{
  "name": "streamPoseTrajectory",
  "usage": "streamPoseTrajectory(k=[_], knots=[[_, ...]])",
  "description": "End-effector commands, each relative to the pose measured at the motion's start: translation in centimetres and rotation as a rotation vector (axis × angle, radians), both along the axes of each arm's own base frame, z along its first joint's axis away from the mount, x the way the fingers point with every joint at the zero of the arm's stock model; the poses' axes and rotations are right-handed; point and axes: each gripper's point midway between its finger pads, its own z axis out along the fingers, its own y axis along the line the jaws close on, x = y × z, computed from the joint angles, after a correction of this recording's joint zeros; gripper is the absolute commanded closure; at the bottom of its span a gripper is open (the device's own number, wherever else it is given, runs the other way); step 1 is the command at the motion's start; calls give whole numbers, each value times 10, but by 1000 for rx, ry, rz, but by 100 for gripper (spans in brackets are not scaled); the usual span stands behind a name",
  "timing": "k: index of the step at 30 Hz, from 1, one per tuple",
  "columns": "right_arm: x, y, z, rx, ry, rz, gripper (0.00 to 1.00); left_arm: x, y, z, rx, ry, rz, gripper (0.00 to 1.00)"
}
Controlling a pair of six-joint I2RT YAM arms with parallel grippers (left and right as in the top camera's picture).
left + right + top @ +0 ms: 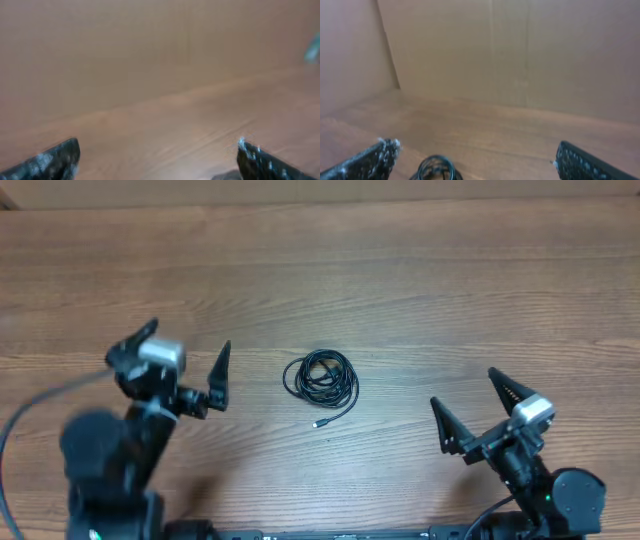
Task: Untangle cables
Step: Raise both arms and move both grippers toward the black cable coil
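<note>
I will move my left gripper to the right in the overhead view next, tilting it down and lowering it onto the bundle's facing edge (302, 364), since the coils overlap there.
The cables (321, 379) lie as one small coiled black bundle in the middle of the wooden table, with a loose end and small plug trailing toward the front. The bundle also shows at the bottom of the right wrist view (435, 169). My left gripper (183, 356) is open and empty, left of the bundle and apart from it. In the left wrist view its fingers (157, 152) frame bare wood; that view is blurred. My right gripper (466, 397) is open and empty, to the right and front of the bundle; its fingers (472, 152) show wide apart.
The wooden table (400, 280) is bounded by brown cardboard walls (510, 55) at the back and left. A thick black arm wire (30, 408) curves along the far left by the left arm.
</note>
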Motion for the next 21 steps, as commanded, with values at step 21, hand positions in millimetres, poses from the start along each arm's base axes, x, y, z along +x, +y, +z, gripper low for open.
streamPoseTrajectory(k=[21], knots=[[45,81,6,265,603,597,0,71,-77,-87,-221,840,-294,1]])
